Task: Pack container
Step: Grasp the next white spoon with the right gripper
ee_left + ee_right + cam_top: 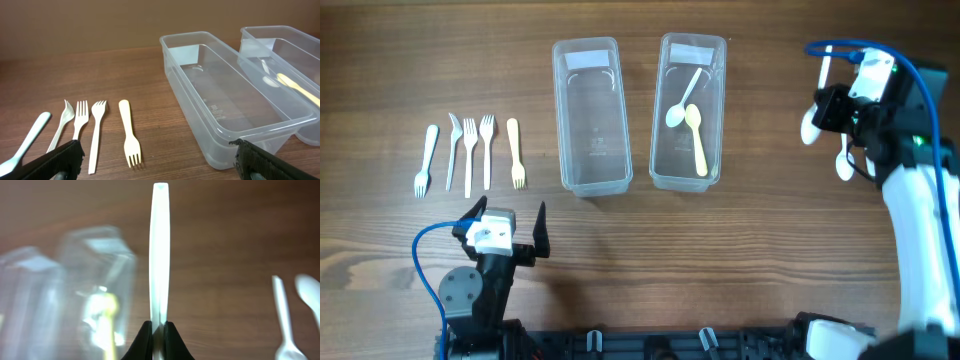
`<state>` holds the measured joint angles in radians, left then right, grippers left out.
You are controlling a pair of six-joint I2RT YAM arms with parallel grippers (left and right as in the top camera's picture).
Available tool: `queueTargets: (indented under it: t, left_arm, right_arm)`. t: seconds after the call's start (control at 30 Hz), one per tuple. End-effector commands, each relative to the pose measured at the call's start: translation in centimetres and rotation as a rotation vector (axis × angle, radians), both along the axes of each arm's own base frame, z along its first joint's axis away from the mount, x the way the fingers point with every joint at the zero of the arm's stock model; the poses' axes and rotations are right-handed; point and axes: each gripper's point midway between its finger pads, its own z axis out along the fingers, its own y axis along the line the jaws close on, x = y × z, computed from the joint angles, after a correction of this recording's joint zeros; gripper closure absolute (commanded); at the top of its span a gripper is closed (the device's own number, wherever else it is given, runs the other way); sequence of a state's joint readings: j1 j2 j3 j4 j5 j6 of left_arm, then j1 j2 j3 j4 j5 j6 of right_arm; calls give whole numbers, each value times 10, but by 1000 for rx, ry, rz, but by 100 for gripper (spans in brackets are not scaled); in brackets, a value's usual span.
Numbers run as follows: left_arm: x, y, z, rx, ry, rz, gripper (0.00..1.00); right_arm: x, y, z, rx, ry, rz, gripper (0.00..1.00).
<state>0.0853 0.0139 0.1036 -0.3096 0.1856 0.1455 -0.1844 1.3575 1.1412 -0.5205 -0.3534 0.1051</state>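
The container's bottom (677, 148) (94, 326) is still bare beside the yellow spoon's handle, so my right gripper should next go left in the overhead view, over that spot.
Two clear plastic containers stand side by side at the back. The left container (570, 120) (220, 130) is empty. The right container (662, 120) (300, 45) holds a white spoon (680, 103) and a yellow spoon (698, 138). My right gripper (820, 108) (159, 327) is shut on a white spoon (809, 128) (160, 255) and holds it to the right of the right container. My left gripper (510, 216) (157, 167) is open and empty near the front left, in front of a row of several plastic forks (470, 152) (95, 130).
A pale yellow fork (516, 152) (127, 132) lies at the right end of the row. Another white spoon (844, 165) lies on the wooden table below my right gripper. Two white utensils (285, 315) show at the right of the blurred right wrist view.
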Motion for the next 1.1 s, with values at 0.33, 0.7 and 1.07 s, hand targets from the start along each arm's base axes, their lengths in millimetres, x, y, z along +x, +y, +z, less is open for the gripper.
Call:
queueTargets:
  t: [0.33, 0.7, 1.07]
  left_arm:
    - [0, -4, -1, 12, -5, -27, 0]
    - [0, -4, -1, 12, -5, -27, 0]
    - [0, -4, -1, 12, -5, -27, 0]
  right_arm:
    - [-9, 175, -29, 101, 51, 353, 96]
    - [6, 148, 2, 53, -65, 317, 28]
    - [-50, -111, 14, -423, 84, -423, 30]
